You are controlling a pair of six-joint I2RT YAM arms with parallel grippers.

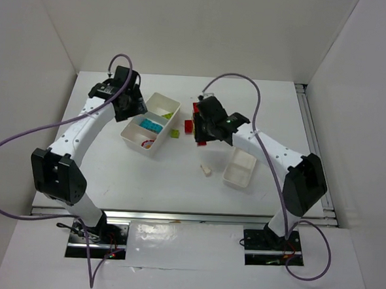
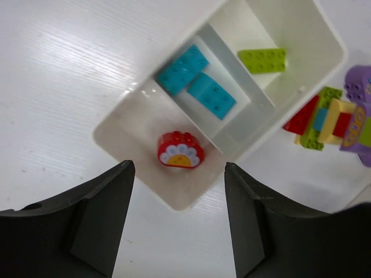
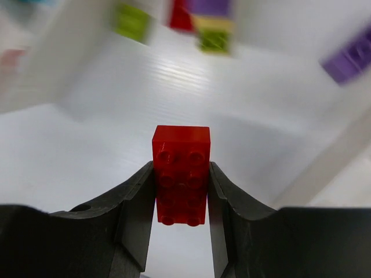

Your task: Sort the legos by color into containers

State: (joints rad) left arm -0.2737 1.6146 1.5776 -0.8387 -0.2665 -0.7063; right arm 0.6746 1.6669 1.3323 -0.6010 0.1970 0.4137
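Note:
The robot's right gripper will move next over the tray's near section, to its left in the top view, and release where a red brick already sits.
The long three-compartment tray holds a red rounded brick in the near compartment, two cyan bricks in the middle one and a lime brick in the far one. My left gripper is open and empty above the tray's near left corner; it also shows in the top view. My right gripper is shut on a red brick, held above the table right of the long tray. The small tray sits by the right arm.
Loose bricks lie between the trays: a red one, a green one, and a mixed stack with a purple piece. A small cream piece lies left of the small tray. White walls enclose the table.

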